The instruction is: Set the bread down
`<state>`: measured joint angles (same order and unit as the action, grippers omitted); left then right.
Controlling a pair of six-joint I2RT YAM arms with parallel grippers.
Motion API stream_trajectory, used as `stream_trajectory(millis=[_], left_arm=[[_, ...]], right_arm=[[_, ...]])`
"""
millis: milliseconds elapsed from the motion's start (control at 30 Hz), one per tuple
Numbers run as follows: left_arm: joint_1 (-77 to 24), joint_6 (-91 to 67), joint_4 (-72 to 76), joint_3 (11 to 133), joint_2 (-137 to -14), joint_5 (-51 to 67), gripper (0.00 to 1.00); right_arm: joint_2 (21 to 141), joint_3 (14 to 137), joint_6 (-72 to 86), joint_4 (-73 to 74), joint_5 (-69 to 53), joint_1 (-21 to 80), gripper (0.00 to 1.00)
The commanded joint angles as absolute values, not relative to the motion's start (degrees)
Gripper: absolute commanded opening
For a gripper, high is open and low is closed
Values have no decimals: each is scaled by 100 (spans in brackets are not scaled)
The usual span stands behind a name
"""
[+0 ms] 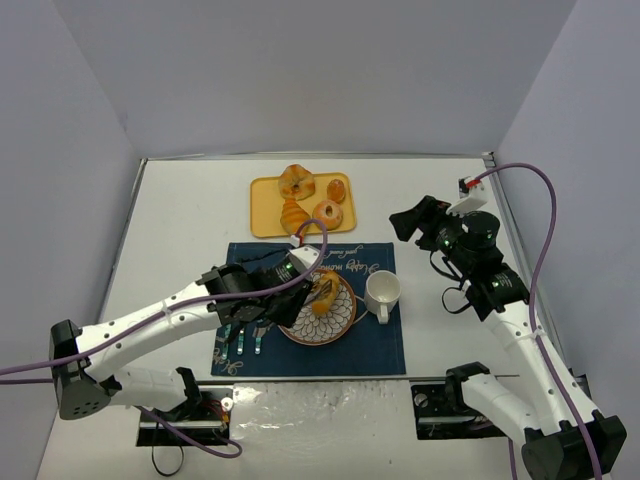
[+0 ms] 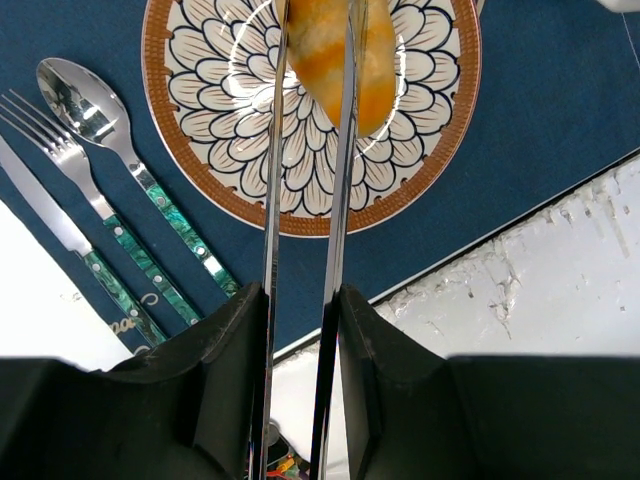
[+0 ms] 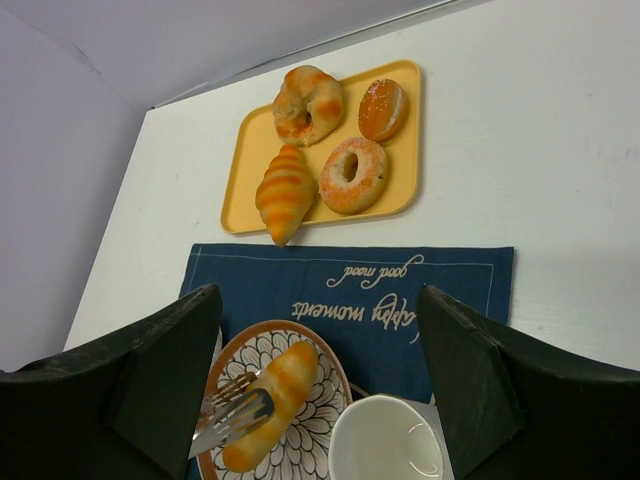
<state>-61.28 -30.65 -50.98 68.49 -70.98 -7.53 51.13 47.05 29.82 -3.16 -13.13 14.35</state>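
My left gripper with the bread (image 1: 325, 293) moves down toward the flower-patterned plate next and releases the bread from the metal tongs, as that plate lies below the gripper, under the bread.
The bread (image 1: 325, 293) is a golden ridged roll over the flower-patterned plate (image 1: 300, 338). My left gripper (image 1: 288, 303) is shut on a pair of metal tongs (image 2: 272, 200), and their tips clasp the bread (image 2: 335, 60) from both sides above the plate (image 2: 300, 222). I cannot tell whether the bread rests on the plate or hangs just over it. In the right wrist view the bread (image 3: 272, 400) is over the plate (image 3: 262, 327) with the tongs (image 3: 232, 415) at its middle. My right gripper (image 1: 405, 222) is open and empty, held high to the right.
A white cup (image 1: 382, 291) stands right of the plate on the blue placemat (image 1: 380, 345). A spoon (image 2: 75, 95), fork and knife lie left of the plate. The yellow tray (image 1: 262, 215) behind holds a croissant (image 1: 292, 213), a bagel (image 1: 297, 182) and a donut (image 1: 328, 213).
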Motion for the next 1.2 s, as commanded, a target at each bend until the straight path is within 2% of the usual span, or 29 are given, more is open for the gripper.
stream_trajectory(millis=[0, 400, 667, 900, 1033, 1167], left_arm=[[-6222, -3208, -4983, 6891, -7040, -861, 2], [-6293, -3234, -4773, 6645, -7136, -650, 3], [-6337, -3252, -4772, 6583, -7146, -633, 14], [-6337, -3278, -4834, 6539, -7110, -659, 37], [-6337, -3278, -4878, 6557, -7058, -694, 53], [-6337, -3278, -4974, 6636, -6953, -756, 56]], right_arm=[[5027, 4957, 2874, -404, -1204, 1468, 100], [5098, 5001, 2874, -396, -1222, 1468, 100], [5089, 4948, 2883, -396, -1213, 1468, 100], [5063, 4913, 2874, -404, -1213, 1468, 100], [5045, 4904, 2883, -404, -1213, 1468, 100], [5054, 4904, 2883, -404, -1222, 1476, 100]])
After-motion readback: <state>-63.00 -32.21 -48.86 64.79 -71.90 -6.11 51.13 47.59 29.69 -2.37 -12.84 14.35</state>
